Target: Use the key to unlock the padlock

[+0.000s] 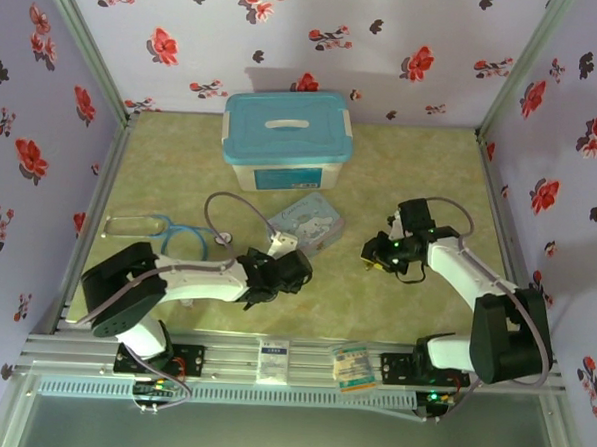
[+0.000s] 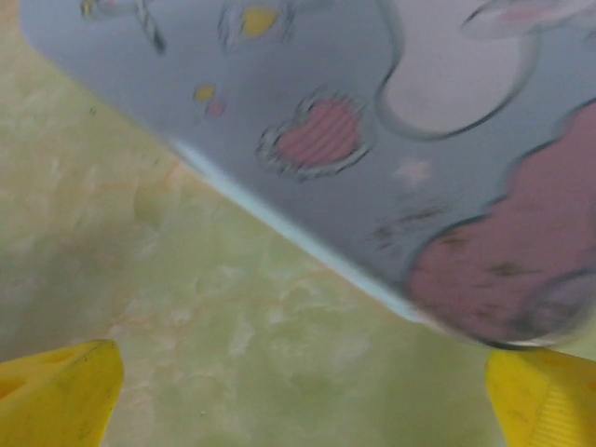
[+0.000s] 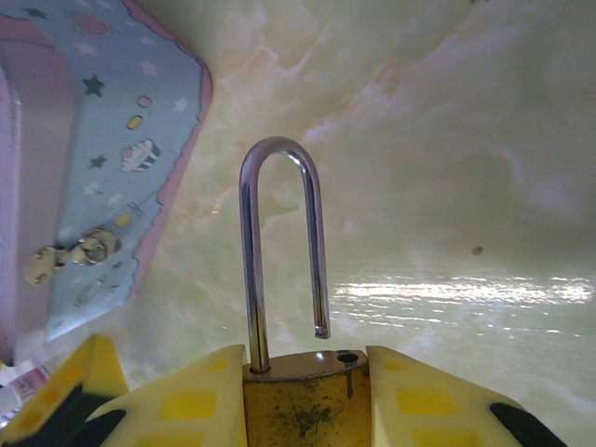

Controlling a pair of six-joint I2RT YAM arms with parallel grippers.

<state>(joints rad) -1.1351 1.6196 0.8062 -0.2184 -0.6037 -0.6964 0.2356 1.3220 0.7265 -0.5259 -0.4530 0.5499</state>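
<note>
The robot's right gripper will move down, turning away from the cartoon tin [image 1: 306, 222], and let go of the padlock on the bare mat, because that clear spot lies below the fingers.
The padlock [image 3: 303, 405] is a scuffed brass block clamped between the yellow fingers of my right gripper [image 3: 307, 372], which is shut on its body. Its steel shackle [image 3: 250, 261] stands up and open; the free end hangs just above its hole. In the top view the right gripper [image 1: 375, 254] sits low over the mat, right of the cartoon tin [image 1: 306, 222]. My left gripper [image 2: 303, 391] is open, its yellow fingertips [image 2: 60, 391] wide apart over bare mat beside the tin [image 2: 419, 140]. I cannot make out the key in any view.
A white box with a blue lid [image 1: 286, 138] stands at the back centre. A stethoscope [image 1: 193, 233] with blue tubing lies at the left, and a small whitish object [image 1: 282, 244] sits by the left gripper [image 1: 284, 267]. Floral walls close in the green mat [image 1: 421, 170].
</note>
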